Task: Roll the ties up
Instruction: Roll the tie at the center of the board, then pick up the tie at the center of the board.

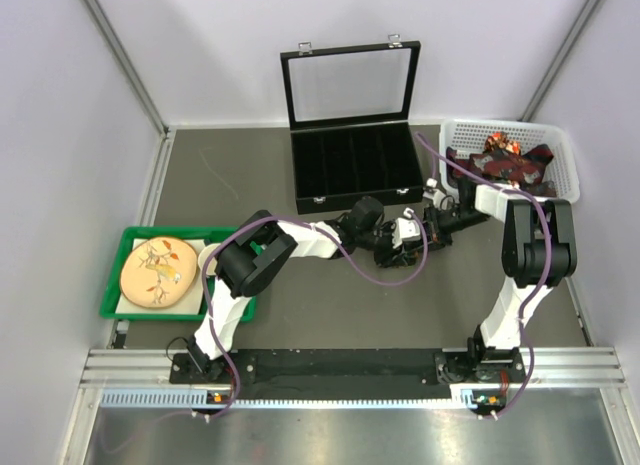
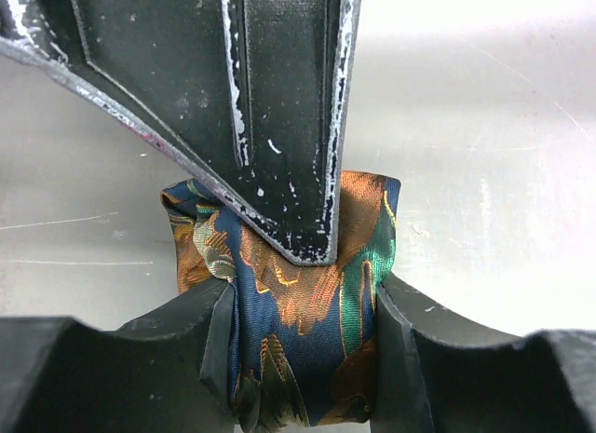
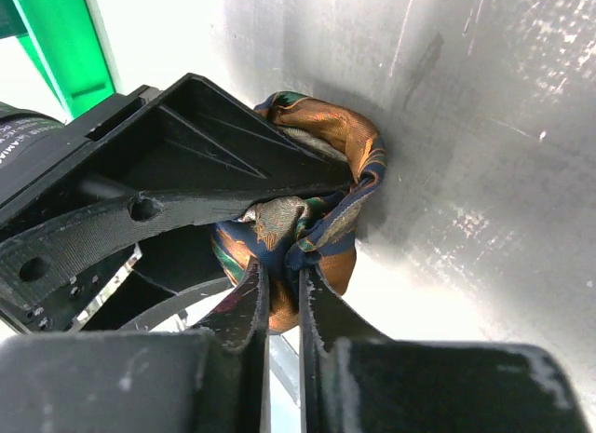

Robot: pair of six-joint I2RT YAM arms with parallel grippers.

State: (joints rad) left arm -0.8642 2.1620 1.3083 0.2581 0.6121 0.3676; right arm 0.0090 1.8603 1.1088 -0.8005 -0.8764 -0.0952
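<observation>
The right gripper needs to lift the roll next, carry it outward over the case's near corner slot (image 1: 403,174) by the basket, and go down to release it, because that slot is empty.
A rolled tie (image 2: 363,219), blue with orange, green and brown patterning, sits squeezed between the two fingers of my left gripper (image 2: 303,312), which is shut on the roll. My right gripper (image 3: 284,279) comes in from the opposite side with its jaws nearly together, pinching a fold of the same tie (image 3: 326,144). One right finger (image 2: 279,126) lies across the top of the roll in the left wrist view. From above, the left gripper (image 1: 385,235) and right gripper (image 1: 425,230) meet over the table's middle, hiding the roll. More ties (image 1: 510,160) lie heaped in a white basket.
The white basket (image 1: 560,150) stands at the back right. An open black case (image 1: 355,165) with several slots sits just behind the grippers. A green tray (image 1: 115,285) holding a tan round object (image 1: 158,272) is at the left.
</observation>
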